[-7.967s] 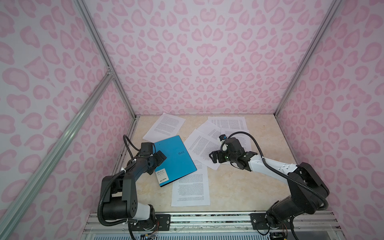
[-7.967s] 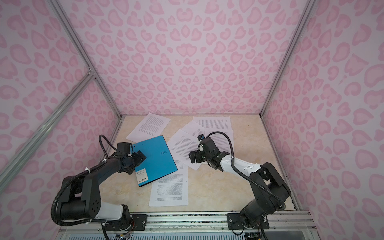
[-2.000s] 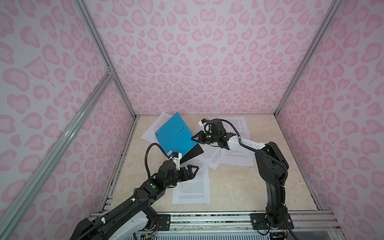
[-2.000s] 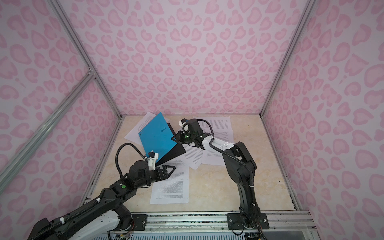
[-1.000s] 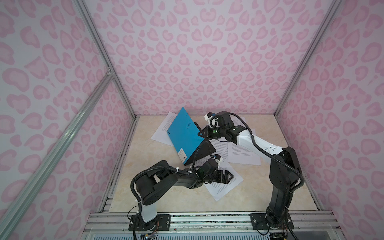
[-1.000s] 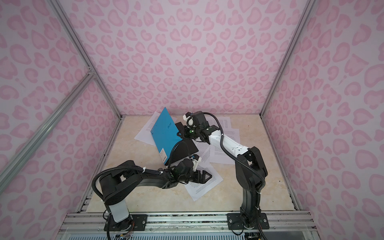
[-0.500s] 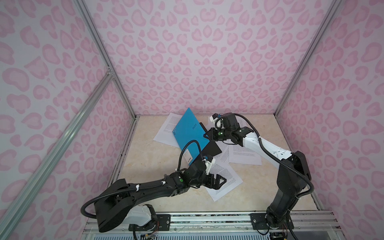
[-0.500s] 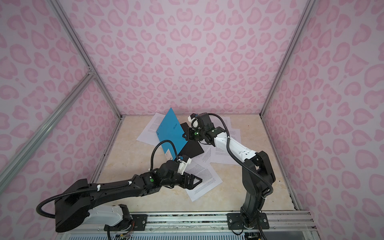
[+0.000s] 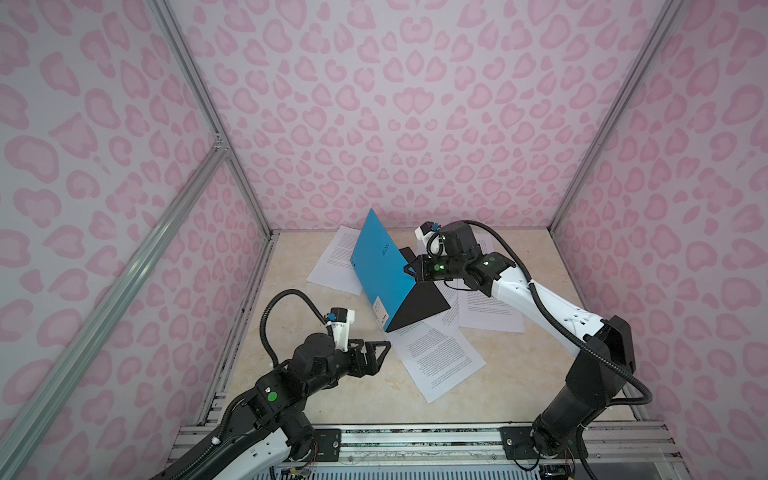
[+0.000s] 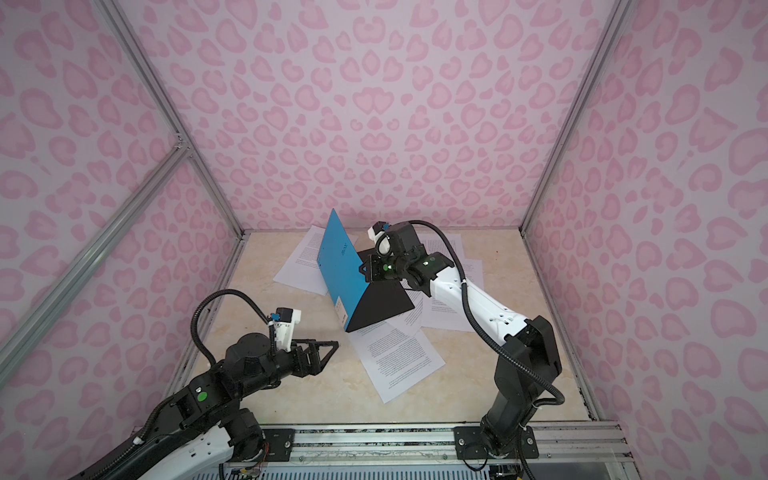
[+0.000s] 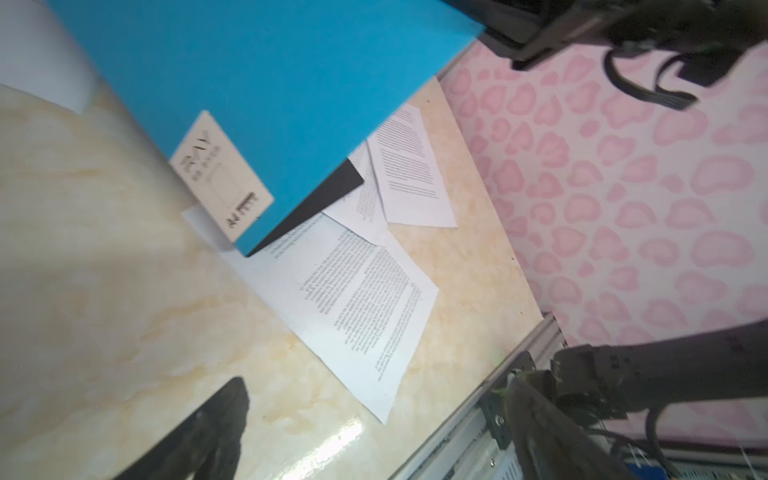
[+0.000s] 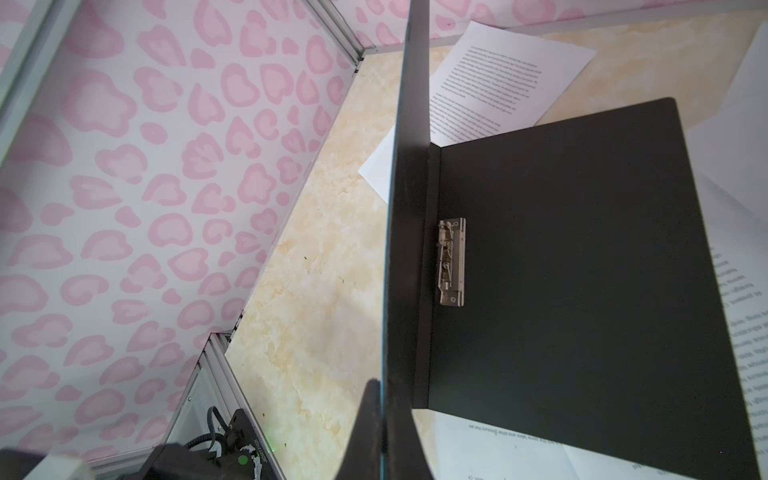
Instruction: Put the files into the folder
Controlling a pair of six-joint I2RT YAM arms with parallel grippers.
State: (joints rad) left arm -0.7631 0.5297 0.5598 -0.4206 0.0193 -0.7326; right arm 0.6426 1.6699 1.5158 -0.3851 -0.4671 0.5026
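Observation:
The blue cover (image 9: 380,270) is still standing upright, so the robot's right gripper will next move left and back toward its own base, staying nearly as high, then let go of the cover's edge so that the cover can fall open.
The folder stands half open in both top views. Its blue cover (image 9: 380,270) (image 10: 340,270) is raised upright, and its black inside (image 9: 419,307) (image 12: 561,270) lies flat with the metal clip (image 12: 451,262) showing. My right gripper (image 9: 409,270) (image 12: 384,415) is shut on the raised cover's edge. The files are loose printed sheets: one at the front (image 9: 440,361) (image 11: 357,299), one behind the folder (image 9: 336,262), others to its right (image 9: 490,311). My left gripper (image 9: 380,353) (image 11: 378,386) hangs open and empty, left of the front sheet.
Pink patterned walls with metal posts (image 9: 245,199) close in the cream table (image 9: 332,399) on three sides. A metal rail (image 9: 415,440) runs along the front edge. The folder's back cover rests partly on several sheets.
My left gripper has moved left, away from above the front sheet, still open. The right gripper has closed on the blue cover and lifted it upright.

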